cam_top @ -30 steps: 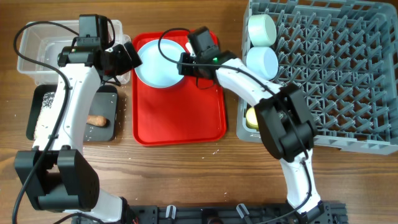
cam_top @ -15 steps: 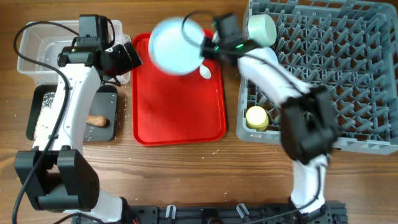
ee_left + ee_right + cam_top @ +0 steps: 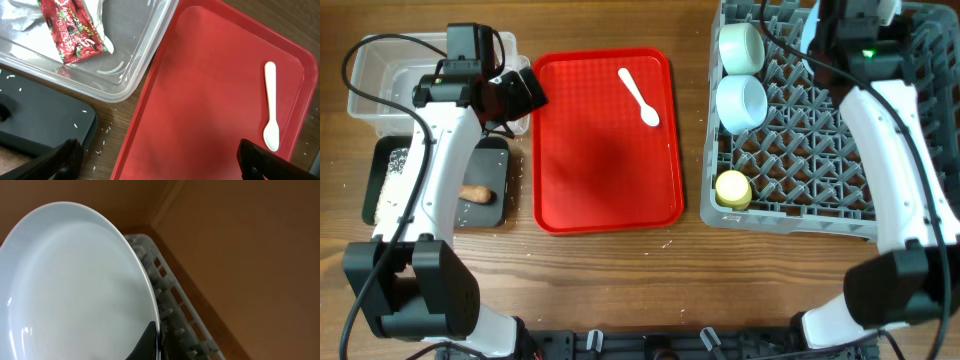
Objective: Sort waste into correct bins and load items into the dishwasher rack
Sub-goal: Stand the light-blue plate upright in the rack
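The plate [image 3: 808,30] goes left in the overhead view and down with my right gripper for release next, since the rack's wires beside the pale bowls stand empty.
My right gripper [image 3: 157,341] is shut on the rim of the pale blue plate [image 3: 75,290], holding it on edge over the far side of the grey dishwasher rack [image 3: 172,297]. From overhead, the plate [image 3: 808,30] shows only as a thin sliver beside the right gripper [image 3: 828,28]. Two pale bowls [image 3: 740,46] [image 3: 741,100] and a yellow cup [image 3: 732,189] stand in the rack [image 3: 820,150]. A white spoon [image 3: 270,112] lies on the red tray [image 3: 210,100]. My left gripper [image 3: 160,167] hangs open over the tray's left edge. The red-and-white wrapper [image 3: 75,27] lies in the clear tub [image 3: 135,60].
The black tray [image 3: 490,215] at the left holds rice grains [image 3: 392,185] and a brown sausage scrap [image 3: 478,193]. Loose rice grains [image 3: 105,135] lie on the wood between the black tray and the red tray. The clear tub [image 3: 370,95] sits behind the black tray.
My right arm lifted the plate off the red tray and swung it right, over the rack's far side, turning it on edge. The spoon now lies uncovered. The left arm stayed still.
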`<state>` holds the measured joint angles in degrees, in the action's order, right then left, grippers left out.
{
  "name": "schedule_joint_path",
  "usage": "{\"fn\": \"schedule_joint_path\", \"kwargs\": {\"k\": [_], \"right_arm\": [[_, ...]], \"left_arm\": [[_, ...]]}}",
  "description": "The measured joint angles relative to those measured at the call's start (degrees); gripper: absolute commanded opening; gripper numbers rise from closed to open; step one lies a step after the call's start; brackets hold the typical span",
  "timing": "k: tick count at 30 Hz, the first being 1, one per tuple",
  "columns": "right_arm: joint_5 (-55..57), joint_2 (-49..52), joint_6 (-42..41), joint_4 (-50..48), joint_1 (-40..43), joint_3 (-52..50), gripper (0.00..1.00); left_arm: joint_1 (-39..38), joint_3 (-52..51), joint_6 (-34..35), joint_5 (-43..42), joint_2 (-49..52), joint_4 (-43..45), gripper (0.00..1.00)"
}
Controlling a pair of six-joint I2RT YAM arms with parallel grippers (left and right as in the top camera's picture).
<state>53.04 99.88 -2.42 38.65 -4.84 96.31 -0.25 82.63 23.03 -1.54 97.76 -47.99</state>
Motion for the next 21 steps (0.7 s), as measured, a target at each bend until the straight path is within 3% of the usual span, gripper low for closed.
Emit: {"fn": "schedule_joint_path", "kwargs": {"k": [8, 9, 11, 13, 18, 21], "right_arm": [[-2.89, 9.86, 4.46, -0.02, -0.22, -0.28, 0.04], [-4.04, 10.16, 4.70, 0.00, -0.28, -0.31, 0.09], [-6.67, 10.19, 5.16, -0.31, -0.59, -0.28, 0.68], [-10.01, 10.19, 5.25, -0.72, -0.87, -0.31, 1.00], [-17.66, 9.42, 1.55, 0.87, -2.54, -0.31, 1.00], [-37.62, -0.02, -3.76, 0.57, -3.69, -0.39, 1.00]], "left_arm": [[0.00, 0.00, 0.00, 0.00, 0.00, 0.00, 1.00], [0.00, 0.00, 0.00, 0.00, 0.00, 0.00, 1.00], [0.00, 0.00, 0.00, 0.00, 0.00, 0.00, 1.00], [0.00, 0.00, 0.00, 0.02, 0.00, 0.00, 1.00], [0.00, 0.00, 0.00, 0.00, 0.00, -0.02, 1.00], [0.00, 0.00, 0.00, 0.00, 0.00, 0.00, 1.00]]}}
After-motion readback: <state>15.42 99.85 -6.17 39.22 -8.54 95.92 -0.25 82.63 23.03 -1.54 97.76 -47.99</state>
